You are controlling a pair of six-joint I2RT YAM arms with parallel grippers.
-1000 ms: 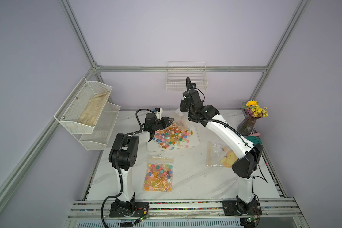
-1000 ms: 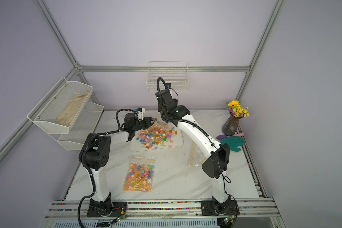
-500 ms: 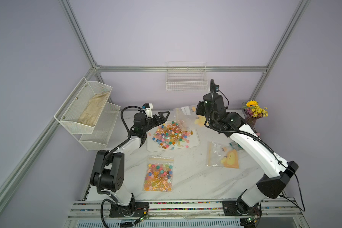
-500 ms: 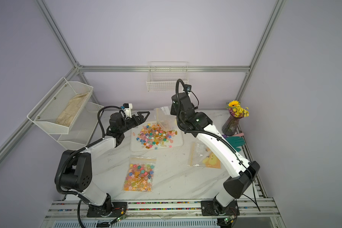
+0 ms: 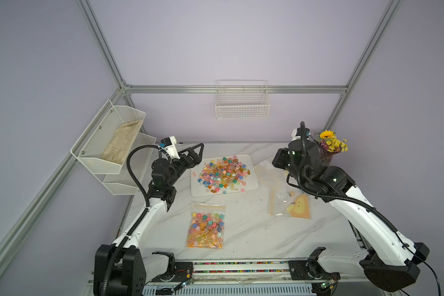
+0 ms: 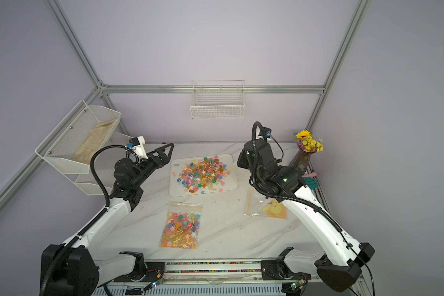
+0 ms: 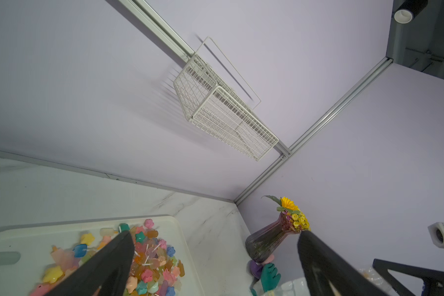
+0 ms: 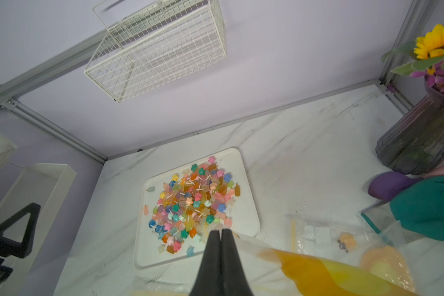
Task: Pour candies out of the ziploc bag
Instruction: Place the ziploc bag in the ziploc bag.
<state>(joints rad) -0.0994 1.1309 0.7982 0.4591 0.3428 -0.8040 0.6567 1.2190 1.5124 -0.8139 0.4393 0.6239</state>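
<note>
The right gripper comes down toward the clear bag with the yellow duck shape (image 5: 289,203) (image 8: 349,246) next and releases the limp bag there, since it hangs emptied of candies.
A heap of multicoloured candies (image 5: 223,174) (image 6: 203,174) (image 8: 192,202) lies on a white tray (image 5: 251,187) at the middle back of the table. My right gripper (image 8: 221,232) is shut on the edge of a limp, emptied ziploc bag (image 8: 292,258) (image 5: 263,171), which trails just right of the tray. In both top views its fingertips are hidden under the wrist. My left gripper (image 5: 199,156) (image 6: 168,152) (image 7: 215,237) stands wide open and empty at the tray's left edge, above the table. A second ziploc bag full of candies (image 5: 207,225) lies flat in front of the tray.
A clear bag with a yellow duck shape (image 5: 292,207) lies at the right. A vase of flowers (image 5: 330,151) and a teal glove (image 8: 431,207) stand at the back right corner. A mesh shelf (image 5: 113,143) hangs left, a wire basket (image 5: 242,105) on the back wall.
My left gripper let go of the bag, opened wide and drew back to the left of the tray. My right gripper carried the emptied bag from above the tray to its right side.
</note>
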